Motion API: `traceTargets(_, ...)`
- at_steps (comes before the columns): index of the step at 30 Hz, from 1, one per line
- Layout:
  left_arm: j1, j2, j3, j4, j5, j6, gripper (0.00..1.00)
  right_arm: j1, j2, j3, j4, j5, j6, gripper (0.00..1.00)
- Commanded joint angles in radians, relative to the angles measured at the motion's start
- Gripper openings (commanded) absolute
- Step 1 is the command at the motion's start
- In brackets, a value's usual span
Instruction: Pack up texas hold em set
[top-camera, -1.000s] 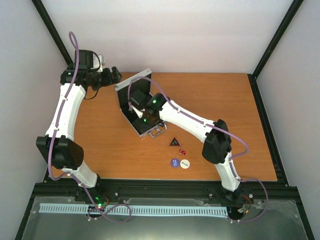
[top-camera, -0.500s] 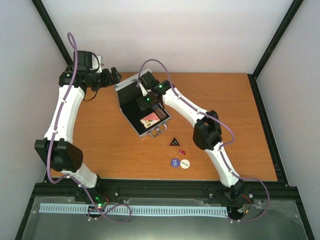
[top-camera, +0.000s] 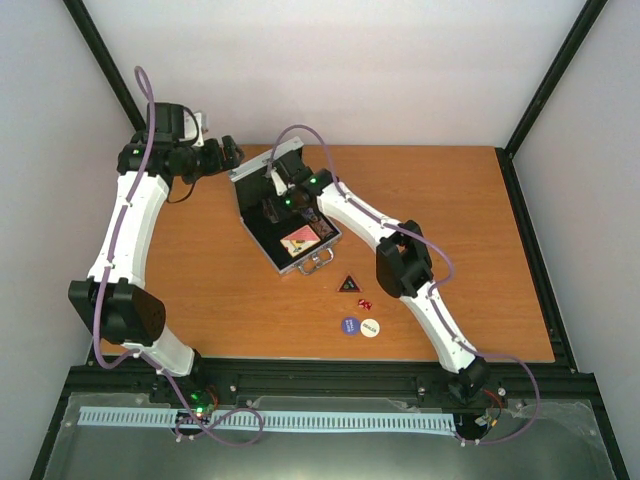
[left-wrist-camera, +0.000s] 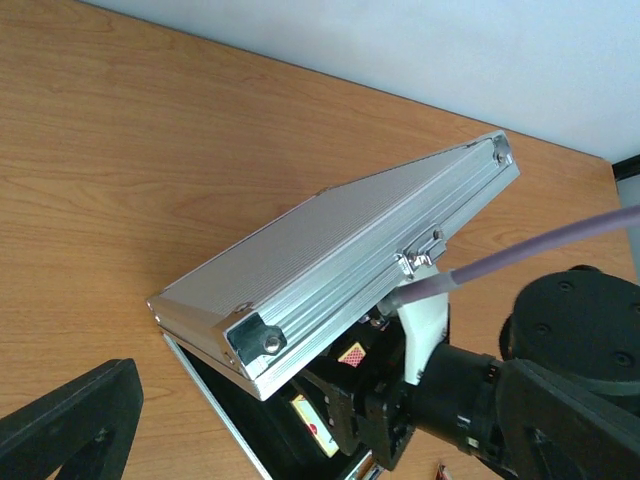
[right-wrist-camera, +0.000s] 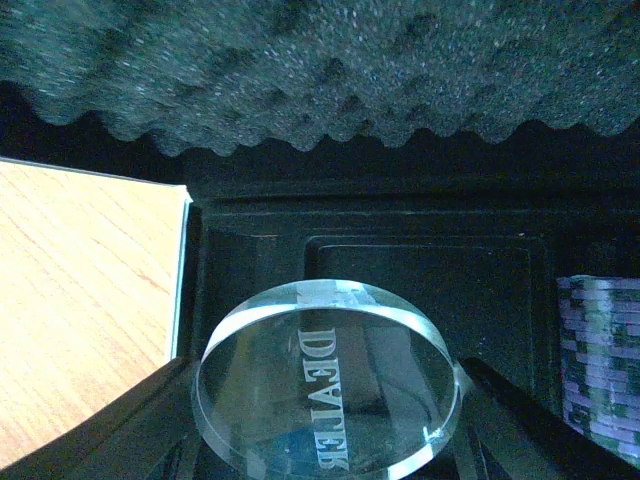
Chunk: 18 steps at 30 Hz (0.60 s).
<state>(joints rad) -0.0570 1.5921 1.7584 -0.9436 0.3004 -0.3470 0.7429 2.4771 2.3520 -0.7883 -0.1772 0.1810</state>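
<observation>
The black tray's square hollow (right-wrist-camera: 438, 318) beside the chip stack (right-wrist-camera: 600, 350) is still empty, so I should lower the clear disc into it with my right gripper and then open the gripper.
The silver case (top-camera: 312, 262) lies open at the table's back left, its lid (left-wrist-camera: 340, 260) tilted over the base. My right gripper (top-camera: 275, 207) reaches in under the lid, shut on a clear disc (right-wrist-camera: 325, 390) engraved "DEALER", above the black tray (right-wrist-camera: 420, 270). A chip stack (right-wrist-camera: 600, 350) stands in the case to its right. The pink-orange card box (top-camera: 300, 241) lies in the case's front part. My left gripper (top-camera: 228, 154) hovers open by the lid's left corner, holding nothing; both fingers (left-wrist-camera: 70, 425) show. On the table lie a black triangle (top-camera: 348, 284), red dice (top-camera: 364, 303), a blue disc (top-camera: 350, 325) and a white disc (top-camera: 370, 327).
The lid's egg-crate foam (right-wrist-camera: 320, 70) hangs close above my right gripper. The case's carry handle (top-camera: 317, 266) faces the front. My right arm's elbow (top-camera: 400, 265) stands over the table just right of the triangle. Bare wood (top-camera: 460, 220) stretches to the right.
My right gripper has pushed from the case's front deeper in under the lid with the clear disc, uncovering the card box. The left arm has hardly moved.
</observation>
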Motion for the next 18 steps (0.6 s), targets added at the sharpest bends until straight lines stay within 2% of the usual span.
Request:
traceTargets(1,-0.002,-0.035,-0.004,0.008,0.024,-0.006,1.00,0.003,0.031,0.047,0.071,-0.006,0.000,0.27)
traceTargets(12,-0.001,-0.026,-0.034,0.010,0.036,-0.003,1.00,0.003,0.153,0.133,0.080,0.028,-0.014,0.28)
traceTargets(18,-0.002,-0.014,-0.027,0.007,0.037,0.001,1.00,0.001,0.151,0.100,0.050,0.105,-0.002,0.29)
